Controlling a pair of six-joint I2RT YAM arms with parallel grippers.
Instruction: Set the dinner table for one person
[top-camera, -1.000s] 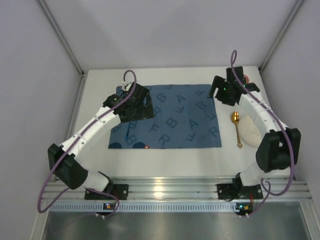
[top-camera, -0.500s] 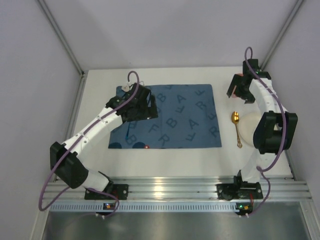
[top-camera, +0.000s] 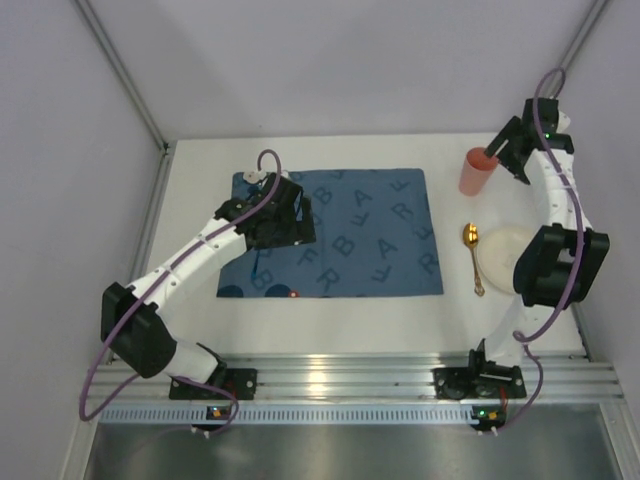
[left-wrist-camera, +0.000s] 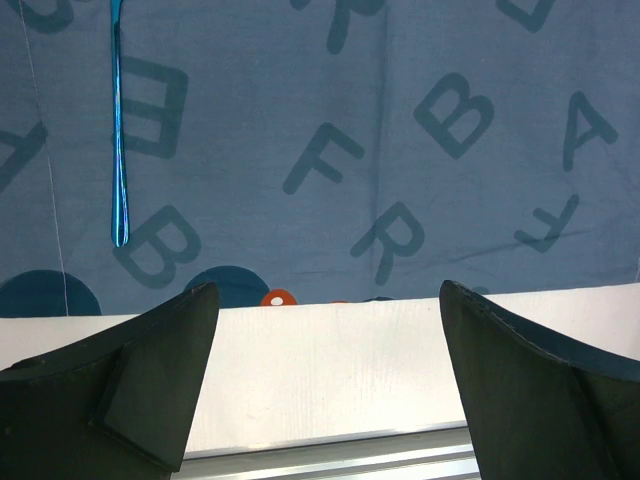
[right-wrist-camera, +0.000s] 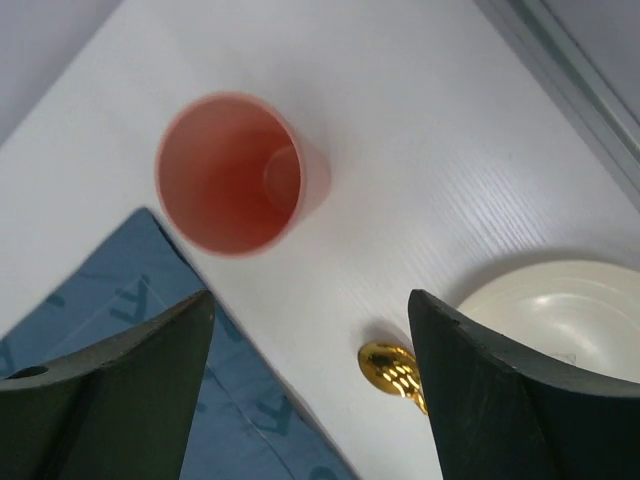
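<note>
I should next lower my right gripper toward the pink cup (top-camera: 477, 172), fingers astride the cup's rim on the side away from the mat.
The white dinner table (top-camera: 190, 300) carries a dark blue lettered placemat (top-camera: 350, 232). A pink cup (top-camera: 477, 172) stands upright beyond the mat's far right corner. A gold spoon (top-camera: 472, 255) lies right of the mat, beside a white plate (top-camera: 500, 258). A thin blue utensil (left-wrist-camera: 117, 130) lies on the mat's left part. My left gripper (top-camera: 285, 215) hovers over the mat's left side, open and empty (left-wrist-camera: 328, 295). My right gripper (top-camera: 510, 152) is raised at the back right next to the cup, open and empty (right-wrist-camera: 310, 300). The right wrist view shows the cup (right-wrist-camera: 230, 175), spoon bowl (right-wrist-camera: 392, 368) and plate (right-wrist-camera: 555, 320).
A silver aluminium rail (top-camera: 340, 380) runs along the near table edge, also seen in the left wrist view (left-wrist-camera: 330, 455). Grey walls close in the back and both sides. A small orange dot (top-camera: 293, 293) sits at the mat's near edge.
My right arm has swung from the mat's far right corner out to the back right, uncovering the pink cup. My left gripper has shifted slightly over the mat.
</note>
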